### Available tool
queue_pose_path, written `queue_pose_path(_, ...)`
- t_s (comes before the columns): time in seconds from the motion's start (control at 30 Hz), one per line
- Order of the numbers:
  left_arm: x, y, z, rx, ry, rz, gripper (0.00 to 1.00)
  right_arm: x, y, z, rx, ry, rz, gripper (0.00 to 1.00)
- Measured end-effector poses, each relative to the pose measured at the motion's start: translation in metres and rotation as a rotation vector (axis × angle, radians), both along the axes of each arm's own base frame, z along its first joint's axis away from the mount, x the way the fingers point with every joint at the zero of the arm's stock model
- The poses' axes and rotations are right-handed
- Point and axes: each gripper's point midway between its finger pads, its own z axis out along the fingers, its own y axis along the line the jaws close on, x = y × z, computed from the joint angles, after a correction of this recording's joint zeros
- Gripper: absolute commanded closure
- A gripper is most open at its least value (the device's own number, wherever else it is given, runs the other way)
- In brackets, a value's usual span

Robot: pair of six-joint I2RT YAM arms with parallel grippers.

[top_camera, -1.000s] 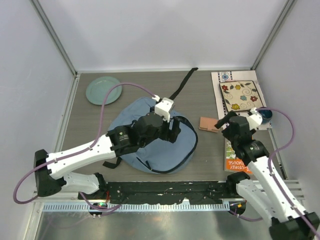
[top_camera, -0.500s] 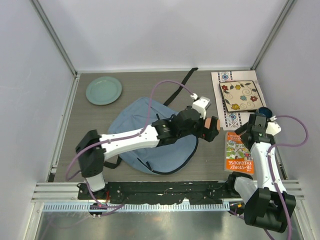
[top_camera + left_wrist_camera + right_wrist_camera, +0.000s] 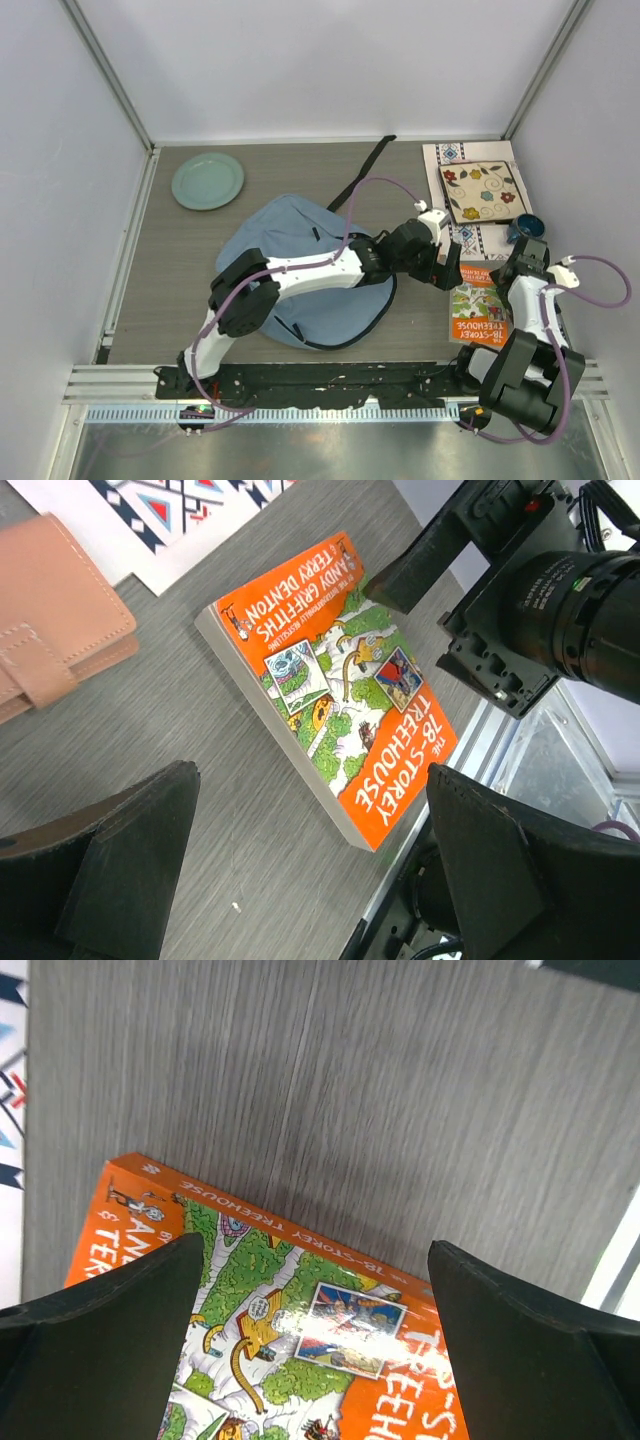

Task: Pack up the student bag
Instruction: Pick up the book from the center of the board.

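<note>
My left gripper is open above the tabletop, and its fingers face the pale edge of the orange paperback book. I should lower it onto the long page edge (image 3: 451, 315) (image 3: 284, 732) of the book next.
The student bag (image 3: 290, 265), a light blue-grey backpack, lies flat mid-table with a black strap (image 3: 366, 168) trailing toward the back. My left arm reaches across it to the right. My left gripper (image 3: 444, 270) (image 3: 320, 880) hangs open over the bare table beside an orange paperback book (image 3: 478, 308) (image 3: 340, 680). A tan wallet (image 3: 50, 620) lies just left of the book. My right gripper (image 3: 523, 266) (image 3: 315, 1350) is open above the book's cover (image 3: 300, 1310), holding nothing.
A pale green plate (image 3: 207, 180) sits at the back left. At the back right lie a patterned sheet (image 3: 450, 155), a floral square (image 3: 482, 192) on it and a small blue item (image 3: 531, 228). The metal rail (image 3: 330, 378) runs along the near edge.
My left arm has swung right from over the bag to the book and wallet, and its jaws have stayed open. My right arm has drawn back toward the right edge.
</note>
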Motion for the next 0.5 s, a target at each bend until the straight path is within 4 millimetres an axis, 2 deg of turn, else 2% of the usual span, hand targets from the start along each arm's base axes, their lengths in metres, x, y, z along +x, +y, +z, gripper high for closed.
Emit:
queue_pose_path(0.1,0.0,-0.009,-0.019,0.01,0.038,-0.009,0.01,0.003,0.004,-0.015,0.039,-0.002,0.018,0.02)
queue_pose_path(0.4,-0.008,-0.014,-0.093,0.093,0.167,-0.014,0.01,0.028,0.024,-0.021,0.13,-0.143,0.128,0.08)
queue_pose_path(0.43,-0.009,-0.015,-0.098,0.092,0.177,-0.014,0.02,0.03,0.028,-0.022,0.148,-0.158,0.142,0.09)
queue_pose_path(0.5,-0.01,-0.022,-0.093,0.064,0.185,-0.023,0.02,0.034,0.037,-0.023,0.186,-0.185,0.172,0.1)
